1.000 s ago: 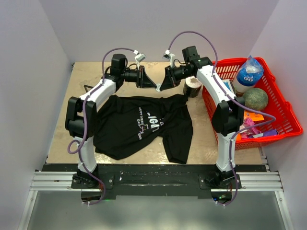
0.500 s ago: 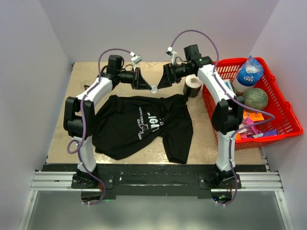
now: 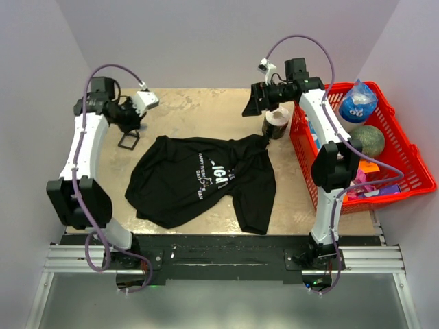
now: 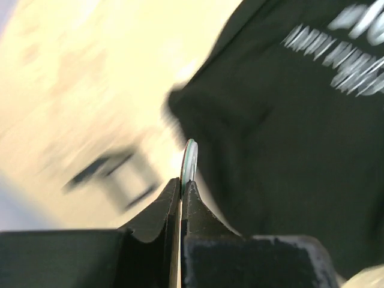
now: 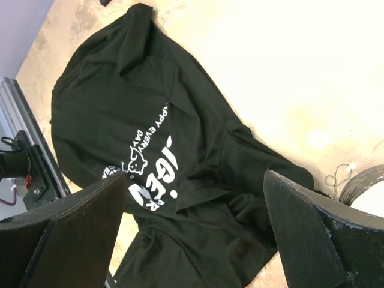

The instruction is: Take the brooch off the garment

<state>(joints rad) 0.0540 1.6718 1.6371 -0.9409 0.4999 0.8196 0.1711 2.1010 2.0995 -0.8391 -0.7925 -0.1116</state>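
I need to lower my left gripper with the brooch (image 4: 190, 157) into the frame's pale middle (image 4: 128, 179) and release it there, because the small black open-frame piece lies empty below.
The garment (image 3: 199, 181), a black T-shirt with white lettering, lies crumpled on the table and also shows in the wrist views (image 4: 288, 132) (image 5: 180, 150). My left gripper (image 3: 132, 120) (image 4: 182, 182) is at the far left, off the garment's edge. It is shut on the brooch (image 4: 190, 157), a small thin round disc with a green-white rim. My right gripper (image 3: 251, 107) (image 5: 195, 174) hangs wide open and empty, high above the garment's right sleeve.
A small black open-frame piece (image 3: 127, 140) (image 4: 114, 177) lies on the table just below the left gripper. A dark tape roll (image 3: 276, 122) stands beside the red basket (image 3: 411, 179), which holds a bottle, a green ball and other items. Walls close in on three sides.
Both grippers held the brooch together above the garment. The right gripper has opened and drawn back to the right. The left arm has swung far left with the brooch.
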